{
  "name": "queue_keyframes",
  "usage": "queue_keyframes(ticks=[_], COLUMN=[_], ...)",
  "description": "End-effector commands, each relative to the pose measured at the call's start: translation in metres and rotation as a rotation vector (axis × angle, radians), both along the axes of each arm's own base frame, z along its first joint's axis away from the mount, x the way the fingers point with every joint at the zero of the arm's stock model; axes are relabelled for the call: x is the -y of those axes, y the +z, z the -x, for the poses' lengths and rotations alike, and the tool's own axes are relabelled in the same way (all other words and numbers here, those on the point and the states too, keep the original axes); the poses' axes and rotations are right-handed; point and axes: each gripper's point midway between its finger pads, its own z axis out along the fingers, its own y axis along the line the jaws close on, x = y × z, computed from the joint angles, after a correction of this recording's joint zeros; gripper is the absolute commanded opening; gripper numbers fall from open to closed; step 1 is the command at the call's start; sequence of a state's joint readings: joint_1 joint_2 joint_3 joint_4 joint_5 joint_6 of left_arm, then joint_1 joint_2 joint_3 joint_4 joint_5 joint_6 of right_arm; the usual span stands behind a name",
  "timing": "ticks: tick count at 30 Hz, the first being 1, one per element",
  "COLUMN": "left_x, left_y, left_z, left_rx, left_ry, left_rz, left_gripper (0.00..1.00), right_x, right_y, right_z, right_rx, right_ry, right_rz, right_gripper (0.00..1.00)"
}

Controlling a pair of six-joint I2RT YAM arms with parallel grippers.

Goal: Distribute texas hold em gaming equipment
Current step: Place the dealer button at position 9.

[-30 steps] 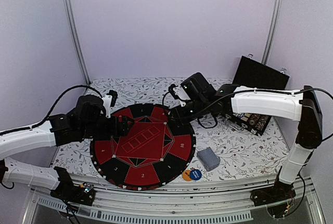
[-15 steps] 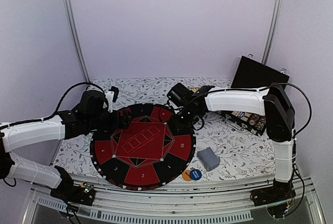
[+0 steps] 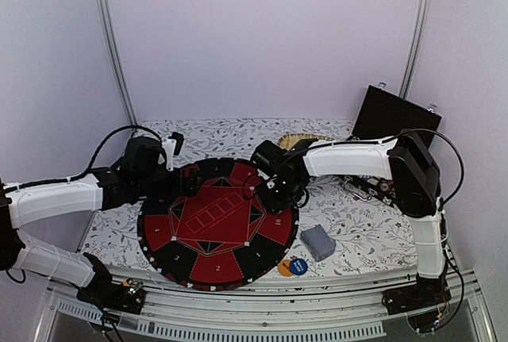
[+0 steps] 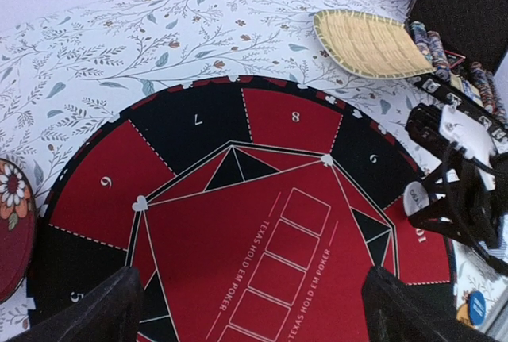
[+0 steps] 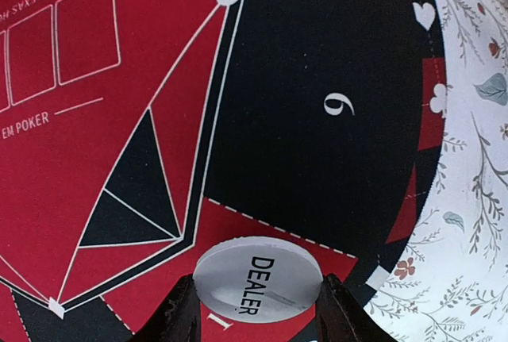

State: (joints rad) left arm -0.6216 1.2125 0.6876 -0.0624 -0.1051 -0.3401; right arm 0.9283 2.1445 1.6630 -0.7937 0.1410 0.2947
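The white DEALER button hangs over the mat, so my right gripper will next lower onto the dashed line's inner end (image 5: 228, 209) by the black section and let go.
A white round button marked DEALER (image 5: 258, 282) sits between the fingers of my right gripper (image 5: 255, 304), which is shut on its edges. It hangs over the red section of the round poker mat (image 3: 208, 231), beside the black section 9 (image 5: 337, 104). From above, the right gripper (image 3: 274, 187) is over the mat's right side. The left wrist view shows the button (image 4: 416, 199) too. My left gripper (image 4: 254, 310) is open and empty over the mat's centre boxes. A grey-blue deck of cards (image 3: 317, 241) lies right of the mat, with an orange button (image 3: 285, 269) and a blue button (image 3: 298, 266) in front of it.
An open black case (image 3: 389, 116) with rows of chips (image 4: 484, 88) stands at the back right. An oval straw tray (image 4: 369, 40) lies behind the mat. A red patterned dish (image 4: 12, 223) sits at the mat's left edge. A floral cloth (image 3: 373, 231) covers the table.
My right arm has moved down and still holds the dealer button over the mat's right sections. The left arm has moved slightly forward.
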Motion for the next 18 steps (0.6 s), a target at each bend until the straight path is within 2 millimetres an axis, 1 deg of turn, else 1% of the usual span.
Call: queue_keyframes(ticks=[1, 12, 15, 18], left_x=[-0.002, -0.006, -0.007, -0.008], left_y=[0.011, 0.009, 0.009, 0.009], left_z=[-0.009, -0.011, -0.012, -0.012], left_rx=[0.04, 0.038, 0.036, 0.036], left_ry=[0.013, 0.03, 0.032, 0.035], left_rz=[0.023, 0.015, 0.009, 0.006], left_gripper=[0.98, 0.98, 0.98, 0.98], right_x=[-0.011, -0.019, -0.018, -0.013], right_y=[-0.003, -0.021, -0.026, -0.03], right_z=[-0.004, -0.011, -0.009, -0.006], right_rx=[-0.007, -0.014, -0.03, -0.044], right_ry=[0.029, 0.063, 0.064, 0.062], right_rz=[0.002, 0.036, 0.051, 0.075], right_gripper=[0.21, 0.21, 0.21, 0.24])
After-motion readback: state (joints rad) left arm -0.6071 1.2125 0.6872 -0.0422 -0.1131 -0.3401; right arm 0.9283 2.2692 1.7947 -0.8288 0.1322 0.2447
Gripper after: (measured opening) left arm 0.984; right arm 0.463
